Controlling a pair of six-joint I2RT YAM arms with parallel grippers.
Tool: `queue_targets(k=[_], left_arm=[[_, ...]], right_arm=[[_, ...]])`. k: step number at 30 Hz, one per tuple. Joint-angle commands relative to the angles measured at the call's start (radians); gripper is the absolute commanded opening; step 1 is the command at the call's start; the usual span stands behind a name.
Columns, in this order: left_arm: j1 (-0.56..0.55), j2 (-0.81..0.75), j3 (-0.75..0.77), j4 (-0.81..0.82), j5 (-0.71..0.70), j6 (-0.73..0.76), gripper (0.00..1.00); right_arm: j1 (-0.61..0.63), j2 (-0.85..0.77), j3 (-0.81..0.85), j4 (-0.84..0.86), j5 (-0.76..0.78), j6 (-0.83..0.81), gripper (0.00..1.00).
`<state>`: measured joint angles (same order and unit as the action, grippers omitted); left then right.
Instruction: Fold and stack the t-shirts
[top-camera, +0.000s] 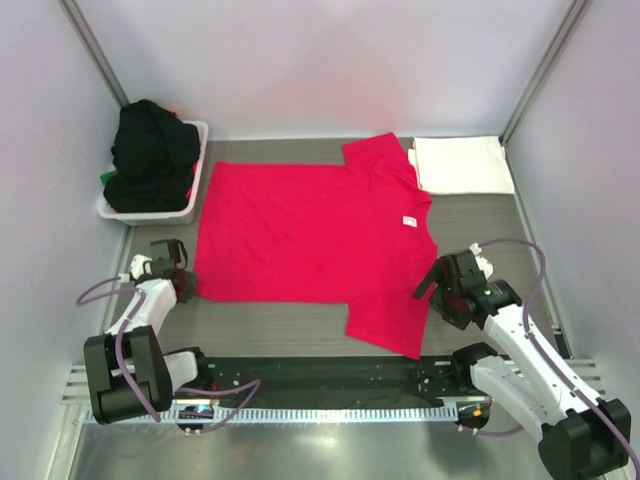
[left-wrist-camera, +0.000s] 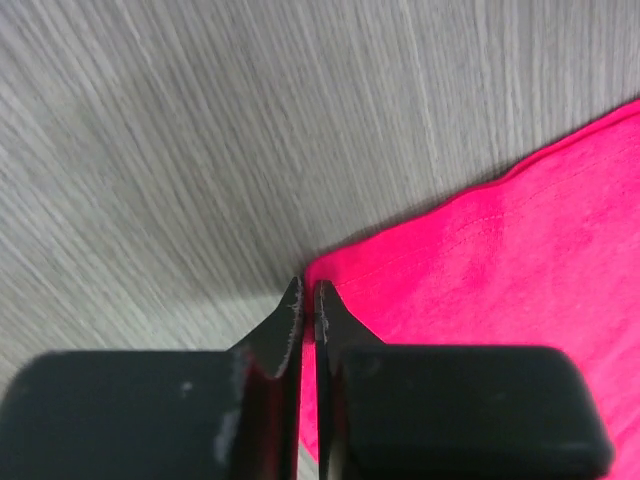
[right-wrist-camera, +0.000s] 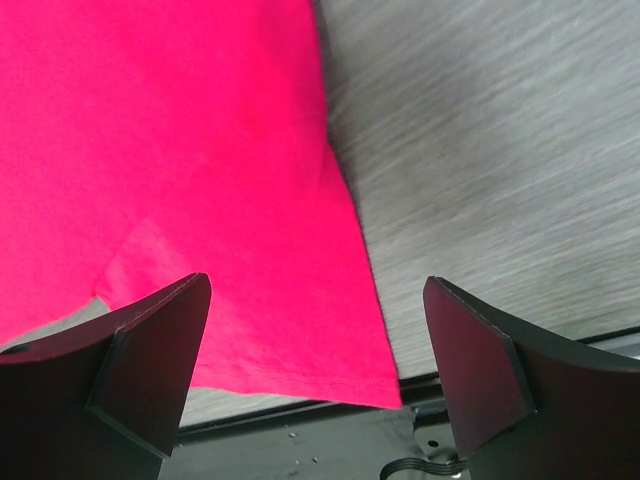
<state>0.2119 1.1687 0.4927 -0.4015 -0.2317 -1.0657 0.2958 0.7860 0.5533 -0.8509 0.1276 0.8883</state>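
Note:
The right gripper next moves back toward the bar and down onto the near sleeve's hem, close to its right corner, to close, since this sleeve (top-camera: 394, 324) (right-wrist-camera: 295, 340) still lies untouched below the open fingers.
A bright pinkish-red t-shirt (top-camera: 310, 230) lies spread flat on the table, collar to the right. My left gripper (top-camera: 185, 285) is at its near-left hem corner. In the left wrist view the jaws (left-wrist-camera: 308, 290) are closed, with the red cloth (left-wrist-camera: 500, 260) pinched between them. My right gripper (top-camera: 432, 285) is open over the near sleeve. In the right wrist view the sleeve (right-wrist-camera: 180, 150) lies between the spread fingers (right-wrist-camera: 320, 340), untouched. A white t-shirt (top-camera: 460, 163), folded into a rectangle, lies at the back right. Black t-shirts (top-camera: 150, 155) are heaped in the basket.
The white slotted basket (top-camera: 195, 170) stands at the back left, with a bit of green cloth (top-camera: 108, 180) showing beside the black heap. A black rail (top-camera: 320, 375) runs along the table's near edge, just below the sleeve hem. Grey walls close in both sides.

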Motion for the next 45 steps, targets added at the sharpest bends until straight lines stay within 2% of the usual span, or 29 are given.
queue_targets(k=[1,9,21,22,24,25,27,29,32,34,38,45], left_arm=[[0.004,0.019,-0.031,0.026,-0.026,0.015,0.00],[0.004,-0.014,-0.054,0.036,-0.031,0.010,0.00],[0.004,-0.060,-0.068,0.038,-0.034,0.012,0.00],[0.004,-0.061,-0.069,0.039,-0.034,0.012,0.00],[0.004,-0.058,-0.068,0.039,-0.034,0.015,0.00],[0.004,-0.053,-0.068,0.044,-0.032,0.016,0.00],[0.004,-0.050,-0.065,0.046,-0.029,0.018,0.00],[0.006,-0.044,-0.065,0.049,-0.026,0.019,0.00],[0.003,-0.066,-0.060,0.024,-0.005,0.024,0.00],[0.004,-0.099,-0.051,-0.002,0.012,0.024,0.00],[0.004,-0.225,0.000,-0.130,0.048,0.019,0.00],[0.006,-0.238,0.144,-0.255,0.084,0.062,0.00]], right_arm=[[0.040,-0.014,-0.024,0.000,-0.005,0.069,0.93],[0.267,0.051,-0.061,0.019,0.004,0.204,0.84],[0.672,0.166,-0.107,0.004,0.129,0.546,0.74],[0.683,0.167,-0.116,0.013,0.132,0.554,0.71],[0.687,0.171,-0.134,0.024,0.139,0.566,0.60],[0.687,0.173,-0.141,0.033,0.142,0.563,0.48],[0.687,0.179,-0.141,0.036,0.153,0.564,0.39],[0.689,0.191,-0.132,0.035,0.158,0.558,0.23],[0.689,0.202,-0.103,0.023,0.161,0.546,0.12],[0.694,0.193,-0.072,-0.022,0.185,0.534,0.01],[0.694,0.173,0.072,-0.121,0.248,0.523,0.01],[0.681,0.266,0.347,-0.240,0.405,0.425,0.01]])
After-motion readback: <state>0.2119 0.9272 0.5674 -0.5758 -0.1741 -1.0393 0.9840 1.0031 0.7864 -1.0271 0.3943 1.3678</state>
